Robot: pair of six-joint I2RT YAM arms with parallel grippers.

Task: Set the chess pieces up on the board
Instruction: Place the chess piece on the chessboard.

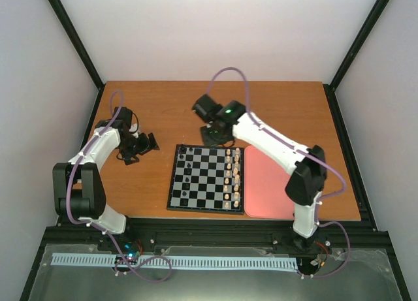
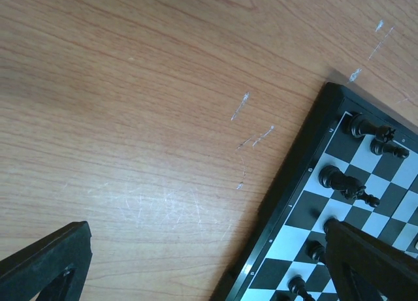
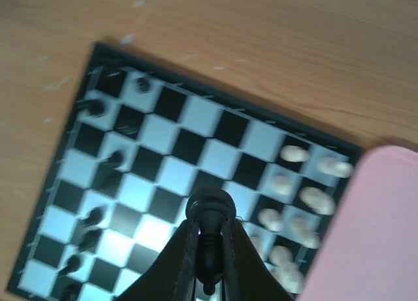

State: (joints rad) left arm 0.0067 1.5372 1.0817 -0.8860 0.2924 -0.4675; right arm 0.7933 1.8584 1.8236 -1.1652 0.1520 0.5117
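Note:
The dark edge square point(image 1: 180, 165) point(image 3: 88, 139) beside the black pieces at the board's corner is empty, so next I will move my right gripper to the left in the top view and down onto it.
The board point(image 1: 206, 183) lies at the front edge of the table. Several black chess pieces point(image 1: 185, 172) stand along its left side, and cream pieces point(image 1: 232, 177) along its right. My right gripper point(image 1: 219, 136) hovers over the board's far edge. In the right wrist view my right gripper point(image 3: 209, 234) is shut on a black chess piece point(image 3: 209, 206), held above the board point(image 3: 189, 147). My left gripper point(image 1: 140, 147) rests left of the board. It stands open point(image 2: 209, 268) over bare wood, and in the left wrist view one of its fingers point(image 2: 372, 262) overlaps the board's squares point(image 2: 307, 144) near black pieces point(image 2: 339, 180).
A pink tray point(image 1: 268, 183) lies against the board's right side, seen also in the right wrist view as a pink tray point(image 3: 372, 229). Black frame posts stand at the table's back corners. Bare wood stretches behind and left of the board.

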